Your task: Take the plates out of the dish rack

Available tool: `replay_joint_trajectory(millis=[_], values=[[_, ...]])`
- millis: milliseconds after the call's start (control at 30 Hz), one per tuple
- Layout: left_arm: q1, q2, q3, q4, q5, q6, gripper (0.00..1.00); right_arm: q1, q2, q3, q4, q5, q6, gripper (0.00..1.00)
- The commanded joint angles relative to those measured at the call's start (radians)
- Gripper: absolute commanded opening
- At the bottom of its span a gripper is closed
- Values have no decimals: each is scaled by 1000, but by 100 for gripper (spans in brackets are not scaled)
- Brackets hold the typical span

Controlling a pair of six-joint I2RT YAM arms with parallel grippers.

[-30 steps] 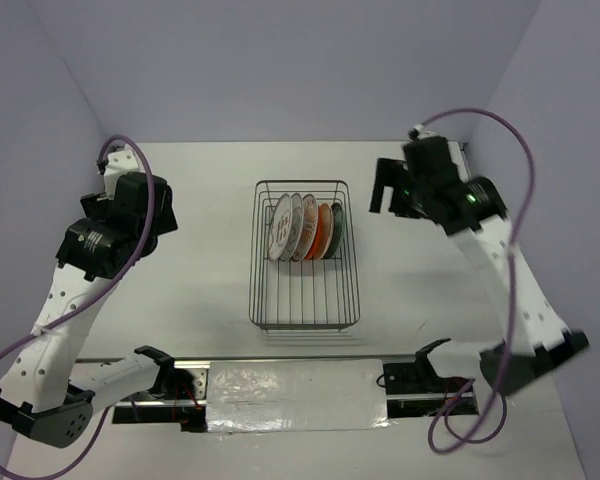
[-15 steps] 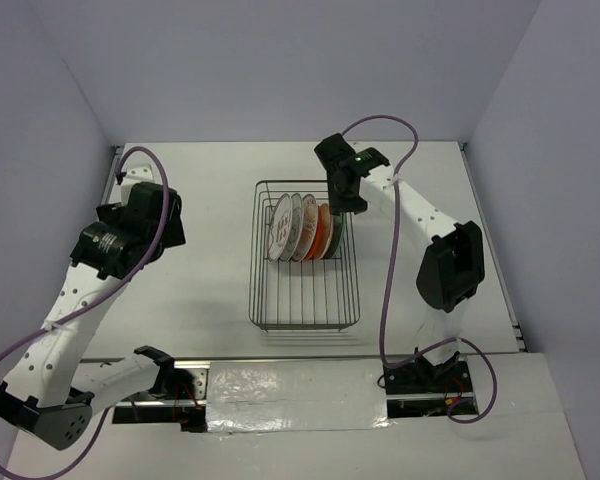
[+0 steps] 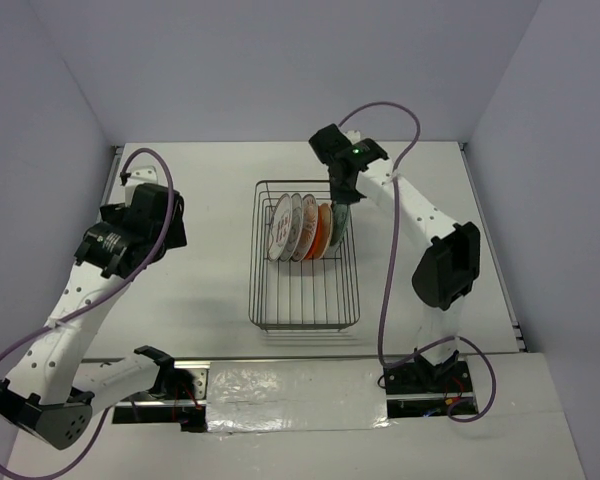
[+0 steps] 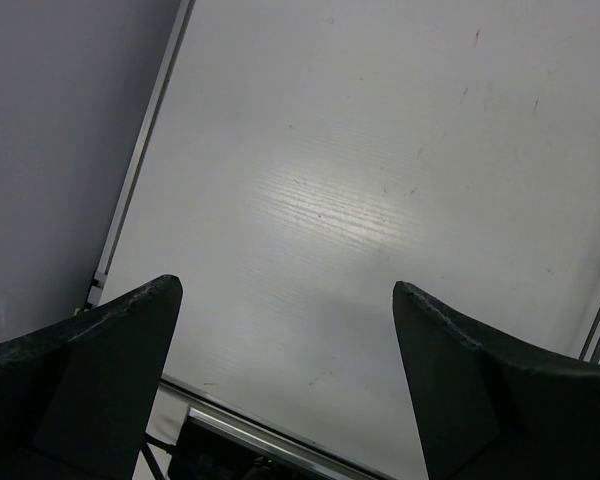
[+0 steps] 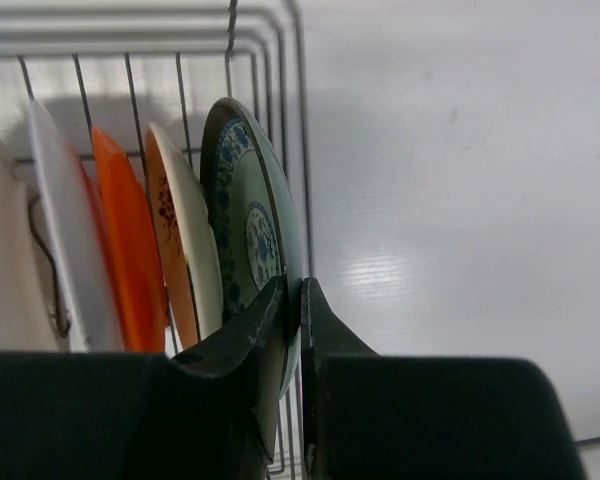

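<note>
Next, my right gripper will lift, carry the teal plate to the right in the top view, tilt and lower it, since white table lies bare beside the rack point(image 3: 302, 325).
The dark wire dish rack point(image 3: 302, 325) stands mid-table with several plates upright in its far half. From left they are white patterned plates point(image 3: 281, 228), an orange plate point(image 3: 323, 230) and a dark teal plate point(image 3: 337, 228) at the right end. My right gripper point(image 3: 338, 205) reaches down over the rack's right side. In the right wrist view it point(image 5: 293, 283) is shut on the rim of the teal plate point(image 5: 245, 200), one finger on each face. Beside that plate stand a cream plate with a red pattern point(image 5: 185, 240) and the orange plate point(image 5: 125, 230). My left gripper point(image 4: 287, 288) hangs open over bare table.
The near half of the rack holds only bare prongs point(image 3: 305, 290). White table point(image 3: 210, 270) lies left of the rack and more point(image 3: 430, 180) to the right. Purple walls close in the back and both sides. The table's left edge rail point(image 4: 140, 170) shows in the left wrist view.
The right arm swung in from the far right to the rack's right side, and its gripper went from open to shut on the teal plate's rim. The left arm shifted only slightly.
</note>
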Motion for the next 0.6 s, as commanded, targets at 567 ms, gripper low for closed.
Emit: replay_joint_trajectory(millis=[567], values=[[0, 40, 36, 82, 104, 45, 100, -583, -350, -557, 758, -310, 92, 0]])
